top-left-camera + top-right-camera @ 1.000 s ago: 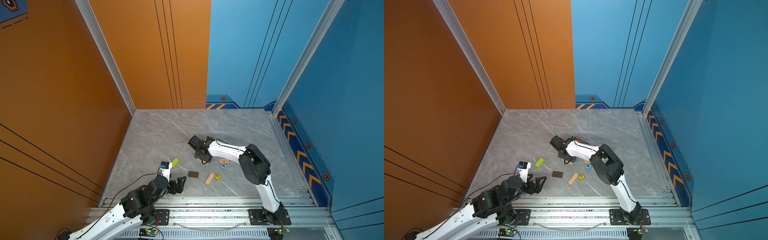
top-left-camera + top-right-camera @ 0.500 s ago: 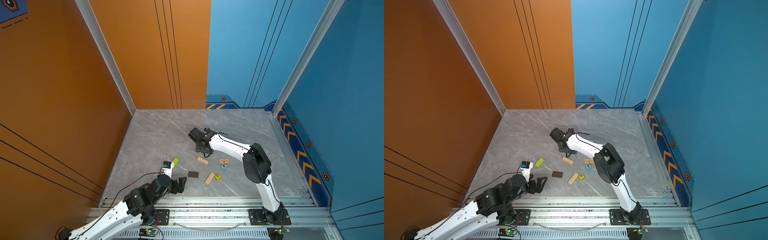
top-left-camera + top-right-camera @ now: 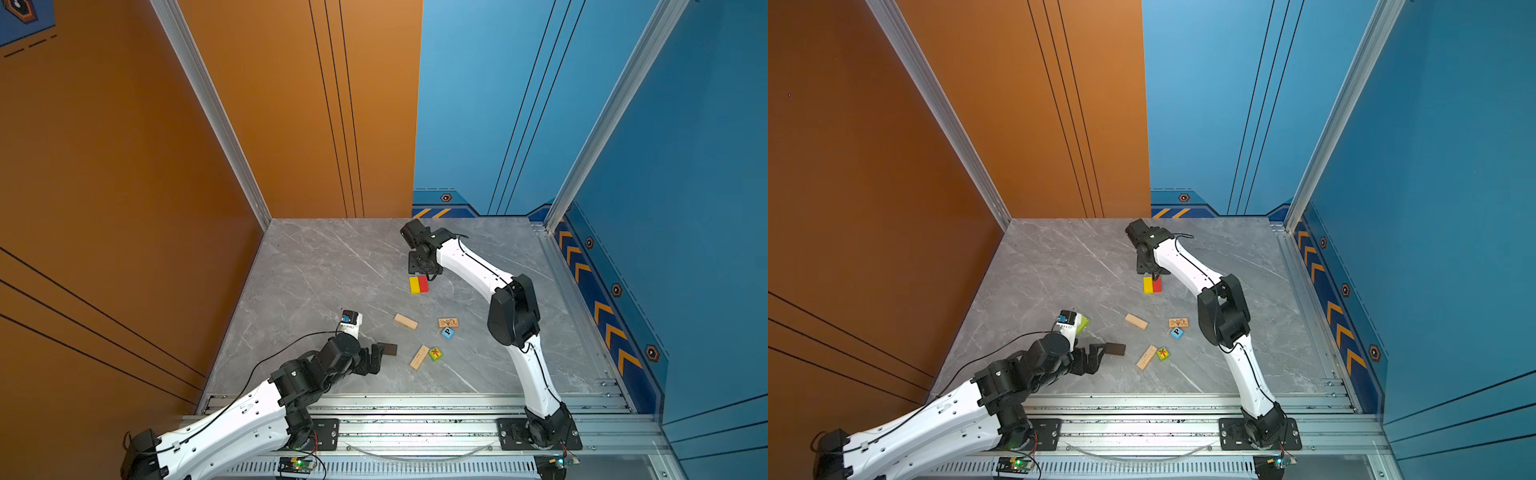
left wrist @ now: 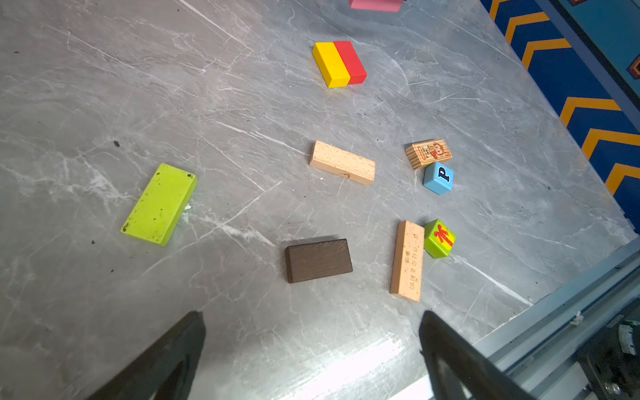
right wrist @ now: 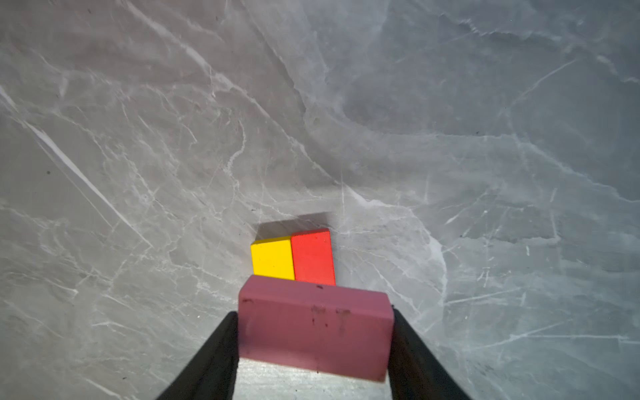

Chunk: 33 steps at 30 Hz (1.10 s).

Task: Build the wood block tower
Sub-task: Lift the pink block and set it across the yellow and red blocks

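The robot's right gripper will next go down until the pink block spans the yellow and red blocks and let go of it, because that flat pair is below the gripper.
A yellow block and a red block lie flat side by side on the grey marble table. My right gripper hangs just behind and above them, shut on a pink block held by its short ends. The pink block's edge also shows in the left wrist view. My left gripper is open and empty, well above the table, just short of a dark brown block.
Loose on the table are a lime block, two plain tan blocks, a printed tan block, a blue "P" cube and a green cube. A metal rail runs along the front edge.
My right gripper has drawn back toward the far side with the pink block, uncovering a tan block and the yellow-red pair. My left arm has edged forward toward the dark brown block.
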Available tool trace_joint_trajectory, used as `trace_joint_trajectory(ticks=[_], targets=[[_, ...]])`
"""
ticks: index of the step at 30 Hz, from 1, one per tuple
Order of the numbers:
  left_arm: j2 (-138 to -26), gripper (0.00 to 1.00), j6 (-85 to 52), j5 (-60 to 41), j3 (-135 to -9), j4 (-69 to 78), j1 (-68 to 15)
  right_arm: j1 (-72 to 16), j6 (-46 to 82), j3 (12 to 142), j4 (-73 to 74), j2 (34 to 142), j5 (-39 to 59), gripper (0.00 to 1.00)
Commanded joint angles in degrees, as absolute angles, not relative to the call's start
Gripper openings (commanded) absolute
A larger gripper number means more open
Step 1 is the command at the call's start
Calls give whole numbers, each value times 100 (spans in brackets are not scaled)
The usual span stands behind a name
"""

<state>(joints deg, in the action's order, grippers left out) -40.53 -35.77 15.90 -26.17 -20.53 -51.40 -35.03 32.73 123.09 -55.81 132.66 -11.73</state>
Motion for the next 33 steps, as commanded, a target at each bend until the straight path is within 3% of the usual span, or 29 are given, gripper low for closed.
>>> trace_joint_trajectory(ticks=[1, 33], targets=[[-4129, 98, -3418, 1502, -2829, -1934, -4986, -3499, 2851, 12554, -5971, 13534, -836, 56], [-4279, 98, -3366, 1088, -2901, -1969, -4225, -3256, 2676, 12917, -5731, 14114, -264, 58]])
